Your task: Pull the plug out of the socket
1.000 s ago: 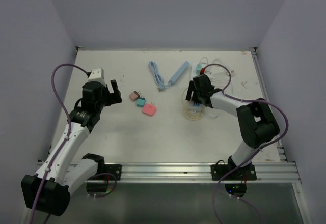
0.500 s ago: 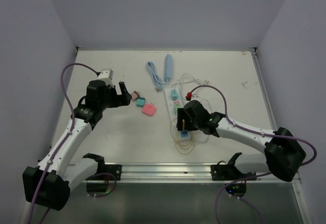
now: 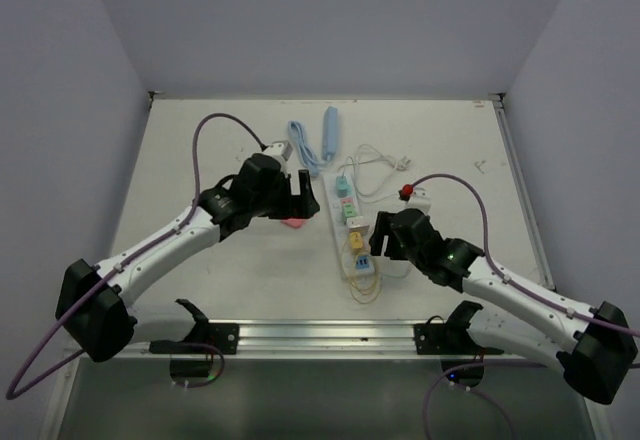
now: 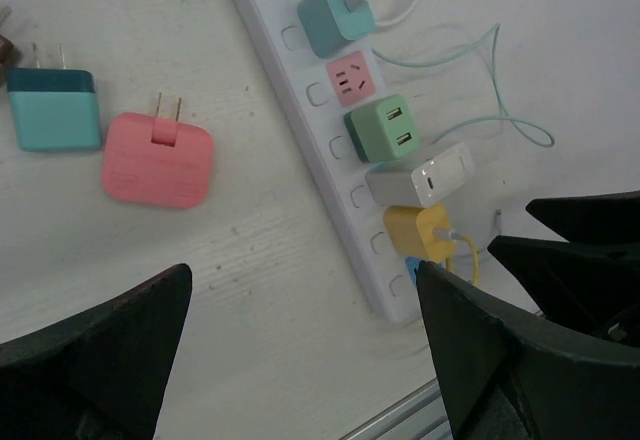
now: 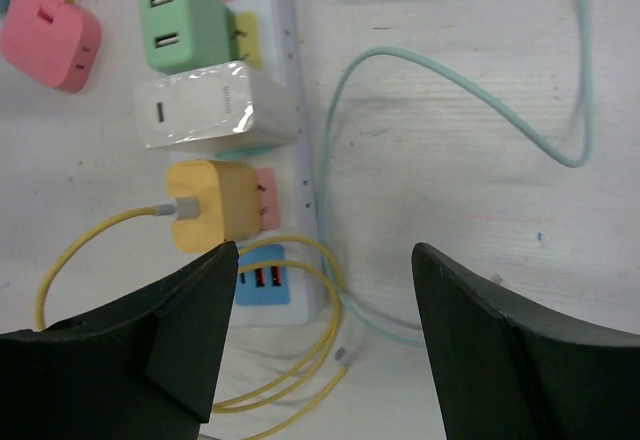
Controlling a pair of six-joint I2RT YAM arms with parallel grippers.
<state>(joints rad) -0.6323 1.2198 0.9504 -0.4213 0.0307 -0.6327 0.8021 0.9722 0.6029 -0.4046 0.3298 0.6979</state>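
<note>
I will next move my left gripper down, back and across onto the yellow plug (image 3: 355, 241) (image 4: 420, 232), because the plug is below the gripper and to its right in the top view.
The socket (image 3: 345, 222) is a long white power strip lying near the table's middle. It carries a teal plug (image 4: 335, 12), a green plug (image 4: 383, 128), a white plug (image 4: 420, 173) and a yellow plug (image 4: 420, 232). The pink outlet (image 4: 352, 78) and the blue USB outlet (image 5: 262, 278) are bare. My left gripper (image 3: 303, 198) hovers open just left of the socket and holds nothing. Open as well, my right gripper (image 3: 378, 242) hangs over the socket's near end, beside the yellow plug (image 5: 212, 205) and touching nothing.
A loose pink adapter (image 4: 158, 160) and a teal adapter (image 4: 52, 110) lie left of the socket. A yellow cable (image 5: 300, 360) coils at the socket's near end, and a thin teal cable (image 5: 450, 80) loops to its right. A light-blue coiled cable (image 3: 303, 145) lies farther back.
My left gripper has swung right, over the loose adapters to the socket's side. The right arm has drawn back toward the near edge, and the socket now lies nearer than a second ago.
</note>
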